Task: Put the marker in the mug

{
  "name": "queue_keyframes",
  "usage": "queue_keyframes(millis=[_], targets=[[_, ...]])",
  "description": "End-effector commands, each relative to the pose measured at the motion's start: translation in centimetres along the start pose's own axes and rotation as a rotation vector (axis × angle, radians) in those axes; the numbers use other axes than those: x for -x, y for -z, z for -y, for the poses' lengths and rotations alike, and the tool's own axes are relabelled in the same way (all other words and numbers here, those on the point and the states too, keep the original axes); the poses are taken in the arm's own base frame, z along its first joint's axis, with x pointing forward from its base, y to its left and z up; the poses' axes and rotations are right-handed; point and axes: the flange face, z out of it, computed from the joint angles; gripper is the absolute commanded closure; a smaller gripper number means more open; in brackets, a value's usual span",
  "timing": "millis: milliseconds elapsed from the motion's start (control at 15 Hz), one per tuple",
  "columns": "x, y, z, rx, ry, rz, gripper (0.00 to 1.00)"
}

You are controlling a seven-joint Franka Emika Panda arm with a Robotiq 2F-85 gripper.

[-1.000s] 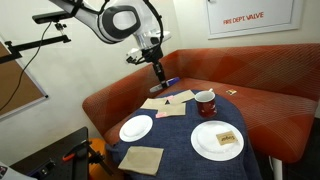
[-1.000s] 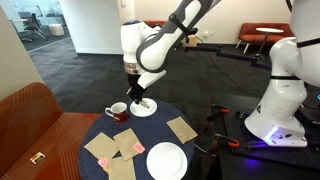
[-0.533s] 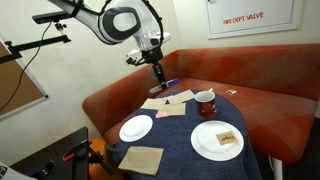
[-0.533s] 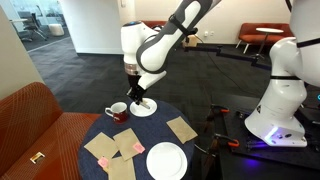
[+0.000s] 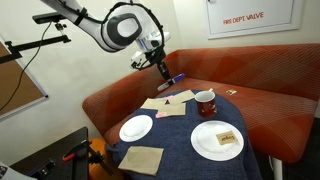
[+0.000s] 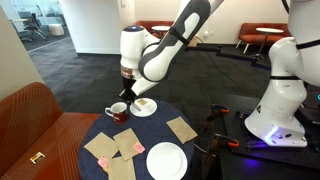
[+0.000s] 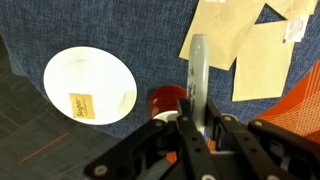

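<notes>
The mug stands upright below and outward of the held marker [image 5: 172,80], so my gripper will move down and outward, tilt toward the mug's opening [image 5: 206,95] and release the marker.
My gripper [image 5: 164,72] hangs above the round blue table, shut on the marker [image 5: 172,80]. In the wrist view the marker [image 7: 198,72] sticks out pale and slim from between the two jaws of the gripper [image 7: 190,120]. The dark red mug [image 5: 205,101] stands upright on the table, to the right of the gripper and lower. In the wrist view the mug [image 7: 165,98] lies just left of the marker, partly hidden by the fingers. In an exterior view the gripper [image 6: 131,90] is above the mug [image 6: 117,111].
Two white plates [image 5: 136,127] [image 5: 217,139] lie on the table [image 5: 180,135], one with a small yellowish card [image 5: 227,138]. Tan napkins [image 5: 165,103] [image 5: 141,158] lie near the mug and at the front edge. An orange sofa [image 5: 250,105] wraps round the table.
The gripper has shifted a little toward the mug with the marker still in it, and the arm's wrist has turned. Nothing on the table has moved.
</notes>
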Motion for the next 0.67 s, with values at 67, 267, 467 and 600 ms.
queue_keyframes(millis=[67, 267, 467, 600], targets=[[-1.1, -0.4, 1.2, 0.040, -0.060, -0.156, 0.95], [-1.7, -0.7, 1.7, 0.080, -0.098, -0.241, 0.95], [-2.4, -1.2, 2.3, 0.135, -0.140, -0.329, 0.95], [-3.0, -1.7, 2.7, 0.174, -0.171, -0.385, 0.95]])
